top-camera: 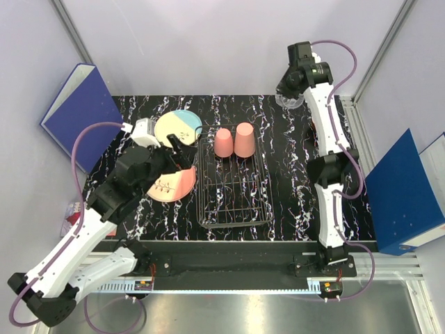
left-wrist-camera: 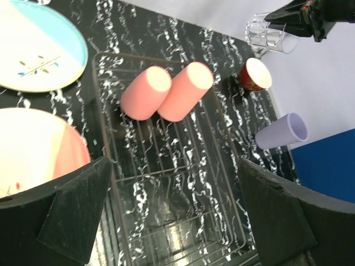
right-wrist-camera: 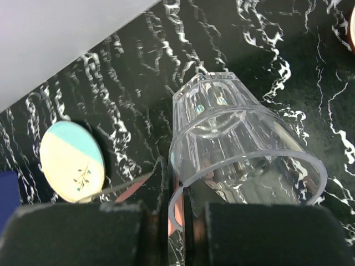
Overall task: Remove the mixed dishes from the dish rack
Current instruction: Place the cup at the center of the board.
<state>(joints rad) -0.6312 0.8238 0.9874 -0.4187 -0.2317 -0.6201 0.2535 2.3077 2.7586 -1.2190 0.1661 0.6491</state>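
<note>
The glass goes down and back in my right gripper to the tabletop (top-camera: 280, 141) beside the rack's far end next. It is released there, since that patch is clear of dishes.
The wire dish rack (top-camera: 233, 188) lies mid-table with two salmon-pink cups (top-camera: 234, 141) upside down at its far end. They also show in the left wrist view as cups (left-wrist-camera: 166, 91) over the rack (left-wrist-camera: 183, 183). Left of the rack lie a blue-and-cream plate (top-camera: 179, 125) and a salmon-pink plate (top-camera: 172, 184). My left gripper (top-camera: 179, 156) hovers open between them, jaws wide with nothing in them (left-wrist-camera: 175, 216). At the far right my right gripper (top-camera: 292, 94) is shut on the rim of the clear glass (right-wrist-camera: 238, 149). A red bowl (left-wrist-camera: 256, 75) and a lavender cup (left-wrist-camera: 282, 131) lie right of the rack.
A blue binder (top-camera: 80, 115) leans at the far left and another blue binder (top-camera: 407, 195) stands at the right edge. White walls close in the back and sides. The right arm (top-camera: 330, 174) stretches along the table's right side.
</note>
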